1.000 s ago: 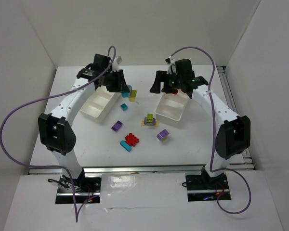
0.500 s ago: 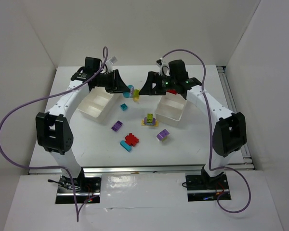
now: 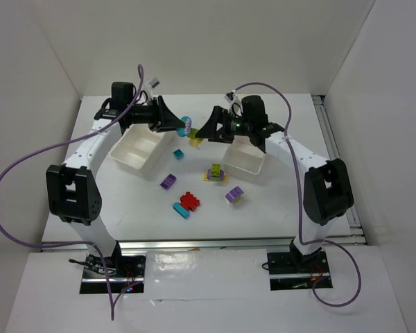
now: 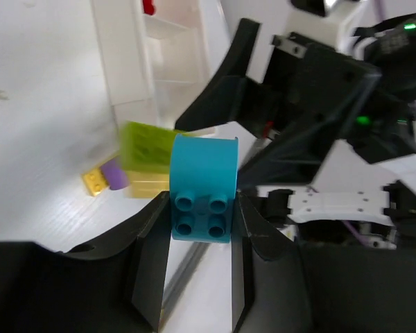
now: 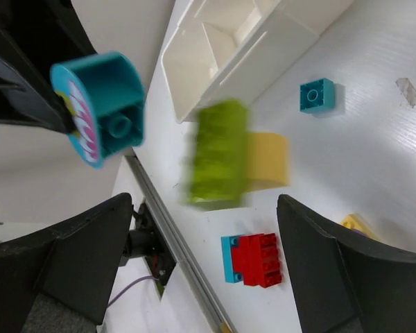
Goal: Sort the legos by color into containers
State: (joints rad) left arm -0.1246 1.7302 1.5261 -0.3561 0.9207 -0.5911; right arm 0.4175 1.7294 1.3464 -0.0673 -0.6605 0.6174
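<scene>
I need to move my left gripper to the left in the top view next, tipping it down over the white tray's far end [image 3: 149,134] to let go of the cyan brick, which is already off the cluster of bricks.
My left gripper [image 3: 179,125] is shut on a cyan curved brick [image 3: 186,127] and holds it above the table between the two white trays. In the left wrist view the brick [image 4: 202,187] sits between the fingertips of that gripper [image 4: 202,208]. My right gripper [image 3: 206,130] faces it closely, open and empty [image 5: 204,201]. A lime green and yellow cluster [image 3: 194,141] is just below both grippers, apart from the cyan brick. It is blurred in the right wrist view [image 5: 218,154] and touches neither finger.
The left tray [image 3: 142,149] and right tray [image 3: 246,158] flank the grippers. Loose on the table lie a small cyan brick [image 3: 178,153], a purple brick [image 3: 168,182], a red and cyan cluster [image 3: 187,202], a purple and yellow piece [image 3: 234,195] and a mixed cluster [image 3: 215,173].
My left gripper raised the cyan brick a little higher. My right gripper swung left from over the right tray to meet it. The lime and yellow cluster has come off the cyan brick.
</scene>
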